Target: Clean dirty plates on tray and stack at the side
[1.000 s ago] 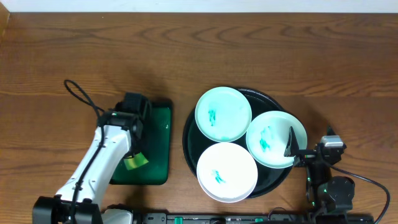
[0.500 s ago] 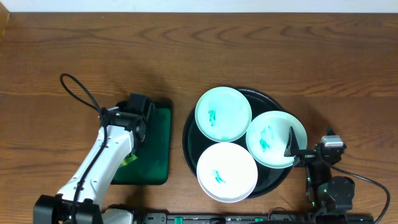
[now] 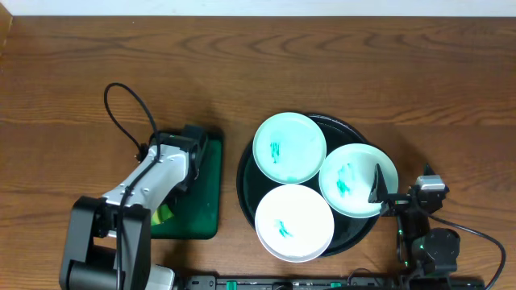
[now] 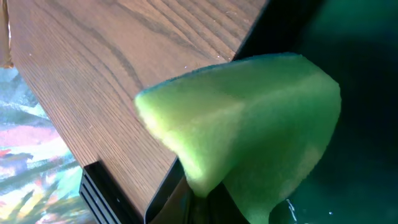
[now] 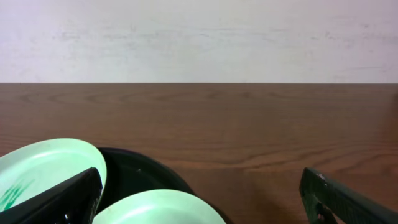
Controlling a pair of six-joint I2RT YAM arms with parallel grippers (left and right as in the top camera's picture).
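Note:
My left gripper should next turn and move toward the black tray, over the green bottom inside the dark green tray, because the sponge hangs across the dark green tray's rim.
Three pale-mint plates with teal scribbles lie on the round black tray: one at the back left, one on the right, one at the front. My left gripper is shut on a yellow-green sponge over the small dark green tray, left of the black tray. In the left wrist view the sponge fills only the middle of the frame, with table and tray around it. My right gripper stands open at the black tray's right edge, one finger over the right plate. The back-left plate shows beside it.
The dark green rectangular tray sits near the table's front edge, which shows in the left wrist view. A black cable loops behind my left arm. Bare brown wood stretches back to a pale wall.
My left arm has folded in closer to its base, and its cable loop has swung right. The sponge has shifted slightly left and forward over the green tray. The right arm and plates are unmoved.

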